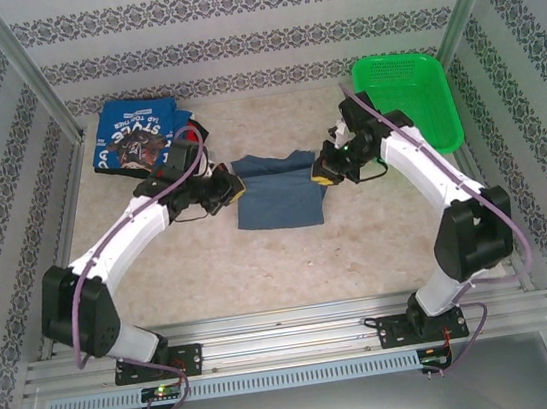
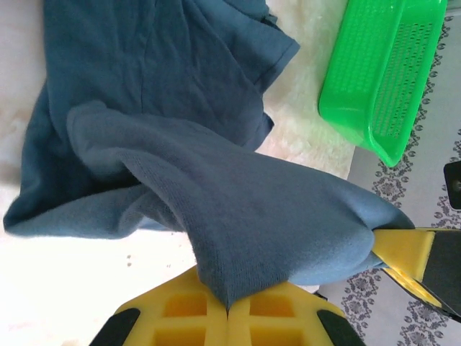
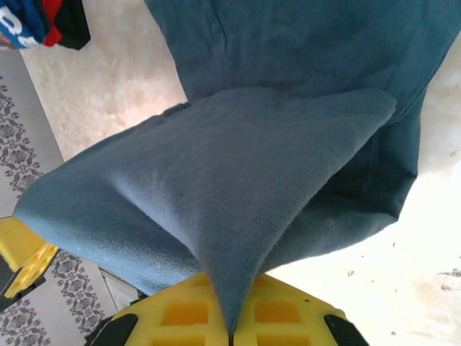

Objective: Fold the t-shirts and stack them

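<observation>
Next I will move my left gripper outward and down to release its corner of the shirt over the shirt's far end (image 1: 250, 164), as that end lies outward of the gripper and lower.
A plain slate-blue t-shirt (image 1: 277, 192) lies in the middle of the table, its near edge lifted between my two grippers and being folded over toward the far side. My left gripper (image 1: 233, 186) is shut on the shirt's left corner; the cloth (image 2: 245, 216) runs into its closed yellow pads (image 2: 194, 317). On the right corner my right gripper (image 1: 324, 169) is shut too, with fabric (image 3: 238, 194) pinched between its pads (image 3: 281, 313). A pile of other t-shirts (image 1: 133, 134), bright blue with white lettering on top and red and black beneath, sits at the far left.
A green mesh basket (image 1: 411, 96) stands at the far right, also seen in the left wrist view as the basket (image 2: 382, 72). Patterned walls and metal posts enclose the table. The pile's edge (image 3: 39, 21) shows beyond the shirt.
</observation>
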